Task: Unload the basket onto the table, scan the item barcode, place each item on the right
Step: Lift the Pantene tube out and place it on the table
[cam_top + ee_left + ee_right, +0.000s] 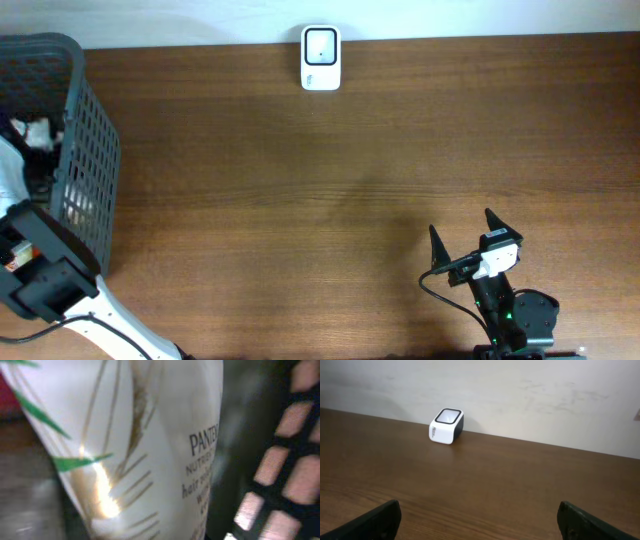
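The part of the tabletop (257, 190) beside the basket is clear, so next my left gripper will raise the bottle over the basket's side, then lower it onto that part and release it.
A white Pantene bottle (150, 445) with gold lines and green leaf marks fills the left wrist view, very close to the camera. No barcode shows on this side. It lies inside the dark mesh basket (90, 130) at the table's left end. My left arm (40, 270) reaches into that basket; its fingers are hidden, so their state and any hold on the bottle are unclear. The white barcode scanner (321, 58) stands at the table's far edge, also the scanner (446, 426) in the right wrist view. My right gripper (461, 222) rests near the front right, open and empty.
The basket's mesh wall (285, 485) stands close to the right of the bottle. Other pale items (38, 132) lie in the basket. A light wall (520, 395) rises behind the scanner. Brown wooden tabletop (300, 200) lies between basket, scanner and right arm.
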You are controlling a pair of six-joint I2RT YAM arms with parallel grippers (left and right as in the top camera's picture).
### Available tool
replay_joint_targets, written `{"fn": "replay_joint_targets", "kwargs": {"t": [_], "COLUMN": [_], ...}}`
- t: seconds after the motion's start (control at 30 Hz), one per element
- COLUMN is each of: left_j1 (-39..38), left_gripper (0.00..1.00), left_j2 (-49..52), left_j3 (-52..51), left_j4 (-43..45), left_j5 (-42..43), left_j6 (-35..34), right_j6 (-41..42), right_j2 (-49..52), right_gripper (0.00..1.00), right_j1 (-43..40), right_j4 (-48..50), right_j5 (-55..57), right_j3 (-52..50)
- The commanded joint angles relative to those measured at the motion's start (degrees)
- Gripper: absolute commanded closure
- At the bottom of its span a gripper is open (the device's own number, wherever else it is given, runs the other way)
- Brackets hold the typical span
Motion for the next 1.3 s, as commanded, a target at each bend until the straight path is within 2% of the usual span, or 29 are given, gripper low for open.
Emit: {"fn": "replay_joint_targets", "kwargs": {"t": [0.0,0.13,0.27,0.4,0.53,0.57,0.7,0.8,0.9,0.93,1.07,1.1,1.23,1.27], "left_j1": [-0.20,-1.46,-8.07,-21.11,-32.87,-35.69,-44.65,-47.39,-48.22,-48.30,-48.28,-48.28,-48.17,-48.17], "left_gripper": [1.00,1.00,1.00,1.00,0.98,0.99,1.00,1.00,0.97,0.92,0.40,0.35,0.33,0.28], "left_j2": [-11.21,-22.86,-33.05,-33.53,-31.19,-30.27,-26.69,-24.17,-21.09,-19.69,-17.22,-17.49,-20.81,-23.15], "left_j3": [9.01,12.15,12.15,11.04,0.50,-4.59,-26.64,-35.10,-37.62,-37.62,-37.59,-37.27,-33.24,-30.60], "left_j4": [-1.31,-1.20,-4.07,-8.59,-10.10,-7.82,10.21,19.61,23.96,24.48,25.57,25.77,22.91,21.33], "left_j5": [1.14,1.40,4.17,4.15,4.13,4.11,4.15,4.11,3.74,3.48,2.43,1.90,1.92,1.25], "left_j6": [-4.33,-6.47,-6.56,-6.84,-9.86,-10.93,-17.53,-18.43,-18.45,-18.86,-18.80,-18.78,-18.75,-18.62], "right_j6": [0.22,0.22,0.22,0.22,0.22,0.22,0.22,0.22,0.22,0.22,0.22,0.22,0.22,0.22], "right_j2": [-0.39,-0.39,-0.39,-0.39,-0.39,-0.39,-0.39,-0.39,-0.39,-0.39,-0.39,-0.39,-0.39,-0.39], "right_gripper": [0.01,0.01,0.01,0.01,0.01,0.01,0.02,0.01,0.01,0.01,0.01,0.01,0.01,0.01], "right_j1": [-0.37,-0.37,-0.37,-0.37,-0.37,-0.37,-0.37,-0.37,-0.37,-0.37,-0.37,-0.37,-0.37,-0.37], "right_j4": [-0.07,-0.07,-0.07,-0.07,-0.07,-0.07,-0.07,-0.07,-0.07,-0.07,-0.07,-0.07,-0.07,-0.07], "right_j5": [-0.15,-0.15,-0.15,-0.15,-0.15,-0.15,-0.15,-0.15,-0.15,-0.15,-0.15,-0.15,-0.15,-0.15], "right_j3": [-0.42,-0.42,-0.42,-0.42,-0.42,-0.42,-0.42,-0.42,-0.42,-0.42,-0.42,-0.42,-0.42,-0.42]}}
